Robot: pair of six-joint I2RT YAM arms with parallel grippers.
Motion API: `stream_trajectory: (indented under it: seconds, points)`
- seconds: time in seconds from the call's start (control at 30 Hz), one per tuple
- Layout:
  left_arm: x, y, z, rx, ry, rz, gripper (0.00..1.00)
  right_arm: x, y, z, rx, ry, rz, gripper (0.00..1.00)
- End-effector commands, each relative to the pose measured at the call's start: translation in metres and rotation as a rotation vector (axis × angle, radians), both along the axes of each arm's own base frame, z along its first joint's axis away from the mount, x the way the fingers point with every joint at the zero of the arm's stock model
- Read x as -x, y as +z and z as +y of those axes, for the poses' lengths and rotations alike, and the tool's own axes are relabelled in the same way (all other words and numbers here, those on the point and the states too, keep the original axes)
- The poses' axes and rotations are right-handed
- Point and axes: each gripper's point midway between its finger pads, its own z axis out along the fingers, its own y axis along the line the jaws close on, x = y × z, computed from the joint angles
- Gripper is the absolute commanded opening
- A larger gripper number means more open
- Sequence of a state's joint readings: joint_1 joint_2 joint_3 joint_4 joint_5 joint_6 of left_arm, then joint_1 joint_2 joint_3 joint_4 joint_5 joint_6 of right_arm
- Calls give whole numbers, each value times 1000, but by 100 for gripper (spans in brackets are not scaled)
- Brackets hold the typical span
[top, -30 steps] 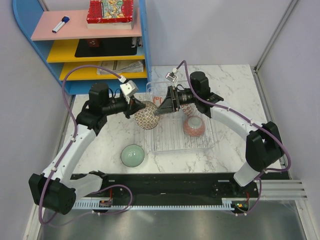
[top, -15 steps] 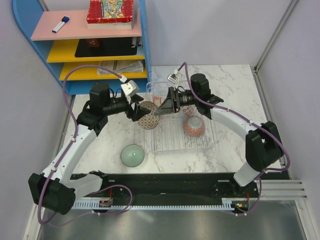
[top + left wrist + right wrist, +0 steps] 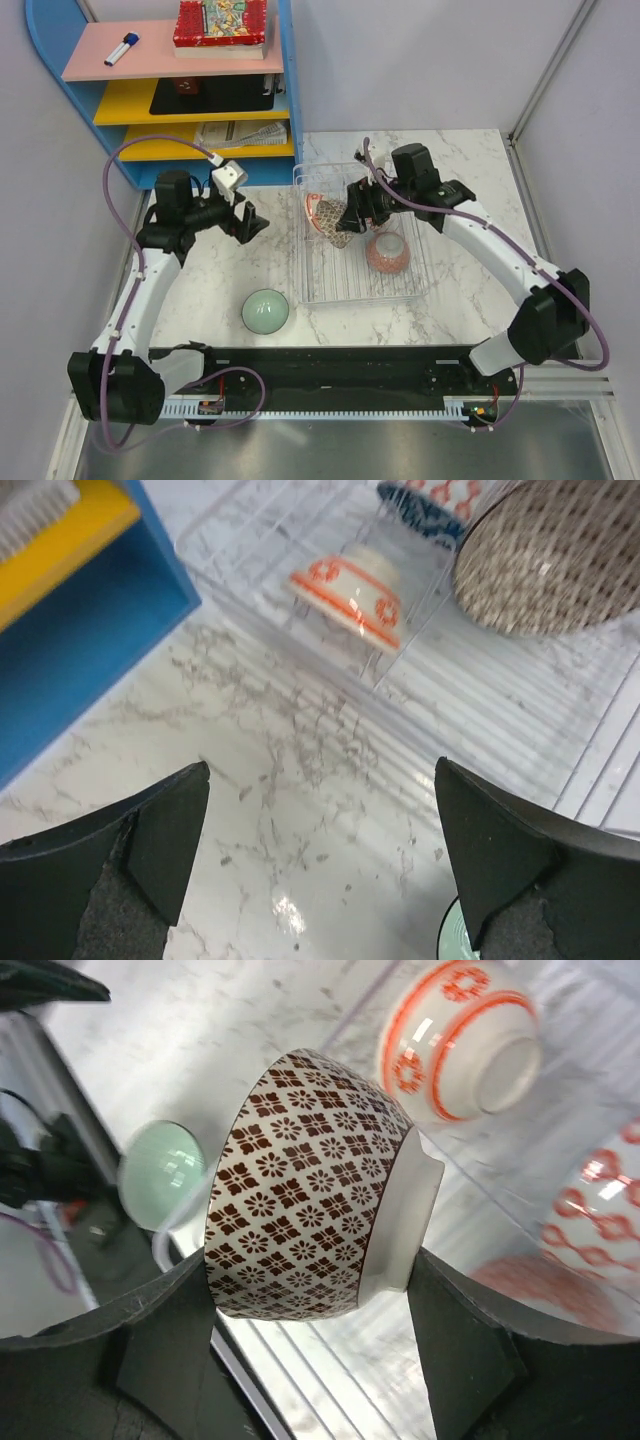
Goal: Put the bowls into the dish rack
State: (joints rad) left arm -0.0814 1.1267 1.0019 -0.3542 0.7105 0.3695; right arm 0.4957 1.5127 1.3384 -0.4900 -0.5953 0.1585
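Observation:
The left gripper moves back and down onto the far rim of the pale green bowl next, since that bowl rests below it and nearer my base.
My right gripper is shut on the brown lattice-patterned bowl. It holds the bowl on its side above the left part of the clear dish rack. An orange-and-white bowl and an orange-red floral bowl sit in the rack. A blue-and-red patterned bowl lies at its far side. The pale green bowl rests on the table left of the rack. My left gripper hangs open and empty over the marble, left of the rack.
A blue shelf unit with pink and yellow shelves stands at the back left, close behind the left arm. Grey walls enclose the table on both sides. The black base rail runs along the near edge.
My left gripper has opened, let go of the brown lattice bowl and drawn back to the left. The right gripper has carried the bowl to the right, further over the rack.

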Motion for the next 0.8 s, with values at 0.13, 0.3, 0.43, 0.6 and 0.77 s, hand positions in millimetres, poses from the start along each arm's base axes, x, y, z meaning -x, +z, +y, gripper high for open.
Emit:
stream_trajectory:
  seconds: [0.13, 0.3, 0.43, 0.6, 0.77]
  points:
    - [35, -92, 39, -132, 5, 180, 100, 6, -17, -38, 472, 81, -412, 0]
    - [48, -117, 40, -162, -37, 264, 100, -1, -36, -34, 665, 123, -527, 0]
    - [58, -129, 41, -191, -80, 292, 100, -6, -45, -23, 758, 156, -620, 0]
    - [72, -146, 44, -232, -120, 353, 100, -5, -62, -3, 832, 220, -685, 0]
    - [89, -164, 47, -266, -182, 437, 100, -7, -76, 16, 897, 257, -740, 0]
